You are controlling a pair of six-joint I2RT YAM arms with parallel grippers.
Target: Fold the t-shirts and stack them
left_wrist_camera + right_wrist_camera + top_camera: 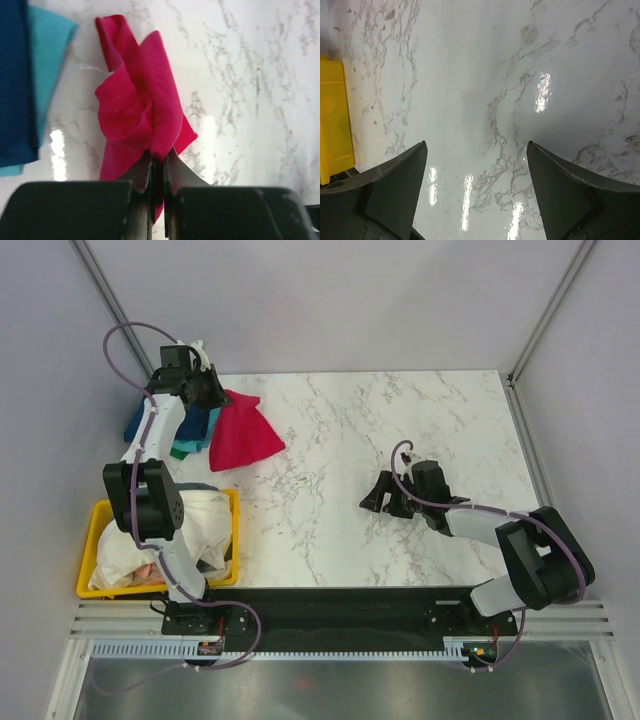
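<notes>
My left gripper rises next, shifts to the left in the top view and releases the red t-shirt onto the navy pile, since the red t-shirt [243, 432] hangs beside that pile.
A bright red t-shirt [243, 432] hangs from my left gripper above the far left of the marble table, and the same red t-shirt [140, 105] hangs crumpled in the left wrist view. My left gripper [208, 390] is shut on its edge; the left gripper [159, 162] pinches a fold of red cloth between its jaws. Beside it sits a pile of navy blue [135, 423] and teal [196, 430] shirts, with navy [12, 80] and teal [47, 55] cloth filling the wrist view's left side. My right gripper [383, 500] stands open over bare marble; the right gripper [477, 165] holds nothing.
A yellow plastic tray [98, 520] at the near left holds white cloth [205, 525]; its corner [332, 115] shows in the right wrist view. Metal frame posts and grey walls bound the table [400, 430].
</notes>
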